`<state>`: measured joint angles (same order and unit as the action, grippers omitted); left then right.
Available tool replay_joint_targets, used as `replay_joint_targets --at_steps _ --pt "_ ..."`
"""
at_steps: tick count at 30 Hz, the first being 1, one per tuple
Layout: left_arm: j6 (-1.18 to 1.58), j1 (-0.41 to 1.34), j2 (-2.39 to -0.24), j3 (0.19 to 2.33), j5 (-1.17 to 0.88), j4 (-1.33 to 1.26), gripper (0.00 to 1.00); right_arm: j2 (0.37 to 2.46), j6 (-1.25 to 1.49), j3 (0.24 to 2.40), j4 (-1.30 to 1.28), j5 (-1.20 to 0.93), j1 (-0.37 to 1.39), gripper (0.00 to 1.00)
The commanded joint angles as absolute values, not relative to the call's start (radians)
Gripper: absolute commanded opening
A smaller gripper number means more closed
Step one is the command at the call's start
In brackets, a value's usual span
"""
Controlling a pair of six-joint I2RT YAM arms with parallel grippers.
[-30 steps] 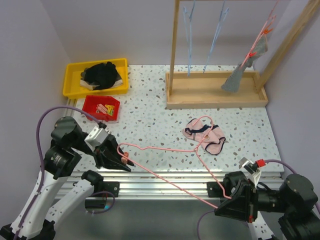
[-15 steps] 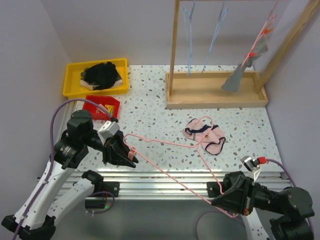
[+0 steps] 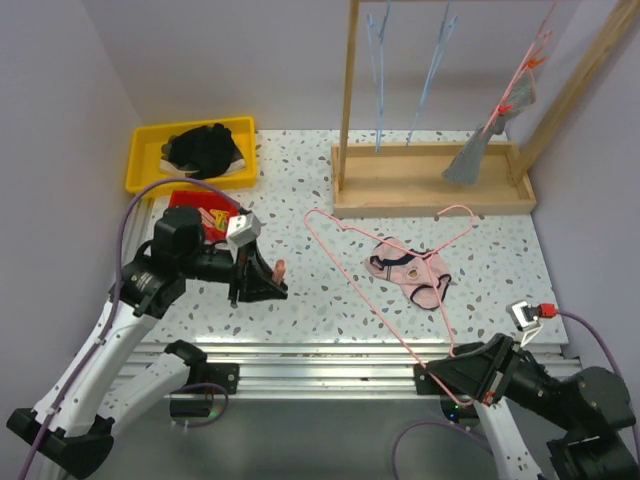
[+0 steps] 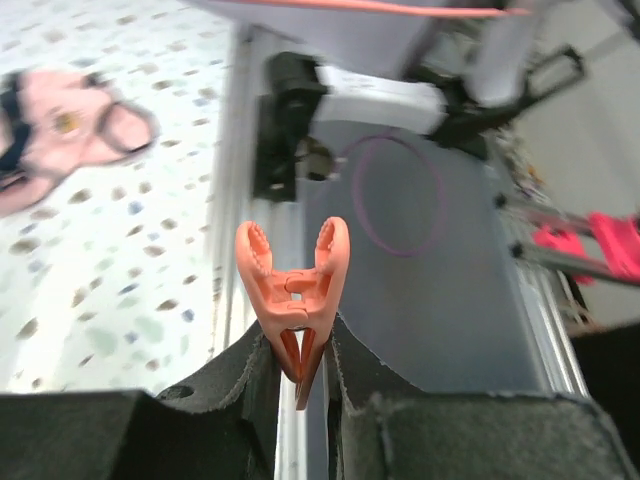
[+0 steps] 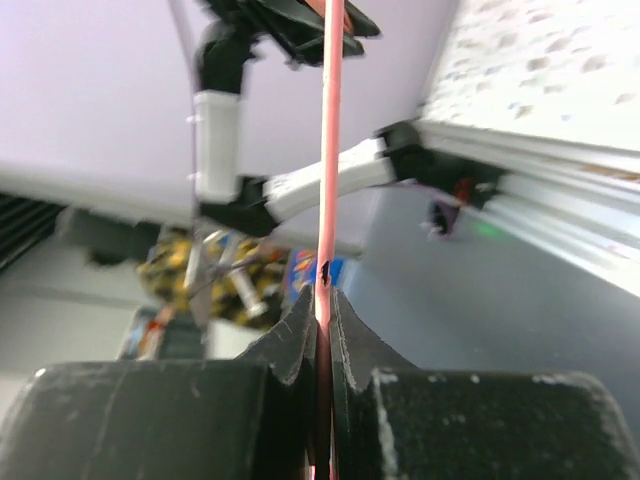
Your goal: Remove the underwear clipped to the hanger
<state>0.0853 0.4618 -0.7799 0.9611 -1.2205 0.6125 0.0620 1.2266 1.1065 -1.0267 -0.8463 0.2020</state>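
Note:
The robot will carry its left gripper outward and to the left in the top view, over the red tray (image 3: 207, 210), and release the orange clip (image 3: 281, 268) there, since other clips are lying in that tray.
The pale pink underwear (image 3: 408, 272) with dark trim lies flat on the table, also at the upper left of the left wrist view (image 4: 60, 130). A pink wire hanger (image 3: 345, 252) slants over it. My right gripper (image 3: 443, 372) is shut on the hanger's near end at the table's front edge; the wire (image 5: 328, 150) runs up from between its jaws (image 5: 322, 315). My left gripper (image 3: 272, 287) is shut on an orange clip (image 3: 281, 268), held by its handles with its mouth open (image 4: 292, 285). The grey underwear (image 3: 468, 158) hangs clipped to another pink hanger on the rack.
A wooden rack (image 3: 430, 185) with blue hangers (image 3: 380, 80) stands at the back right. A yellow bin (image 3: 145, 165) holds a black clothing heap (image 3: 205, 148). A red tray (image 3: 190, 207) of clips sits just behind my left arm.
My left gripper has pulled the orange clip off the hanger and moved back and right. The hanger has swung right and now lies over the pink underwear. My right gripper has shifted slightly.

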Motion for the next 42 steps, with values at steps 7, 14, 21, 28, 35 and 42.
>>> replay_joint_targets --at_steps 7,14,21,28,35,42 --pt "0.25 0.281 -1.087 1.127 -0.158 0.758 0.0 0.213 0.784 1.166 -1.503 -0.526 0.199 0.0" --pt "0.267 0.082 -1.389 1.343 0.041 0.642 0.0 0.199 0.695 1.069 -1.559 -0.445 0.199 0.0" --pt "0.285 0.003 -1.669 1.526 0.049 0.661 0.0 0.189 0.696 1.04 -1.532 -0.417 0.199 0.0" --pt "0.301 -0.055 -1.787 1.496 0.042 0.647 0.0 0.216 0.684 1.078 -1.528 -0.373 0.199 0.0" --pt "0.308 -0.074 -1.824 1.497 -0.028 0.65 0.11 0.267 0.647 1.134 -1.555 -0.293 0.199 0.0" --pt "0.304 -0.075 -1.835 1.48 -0.04 0.693 0.46 0.342 0.617 1.242 -1.582 -0.117 0.198 0.0"
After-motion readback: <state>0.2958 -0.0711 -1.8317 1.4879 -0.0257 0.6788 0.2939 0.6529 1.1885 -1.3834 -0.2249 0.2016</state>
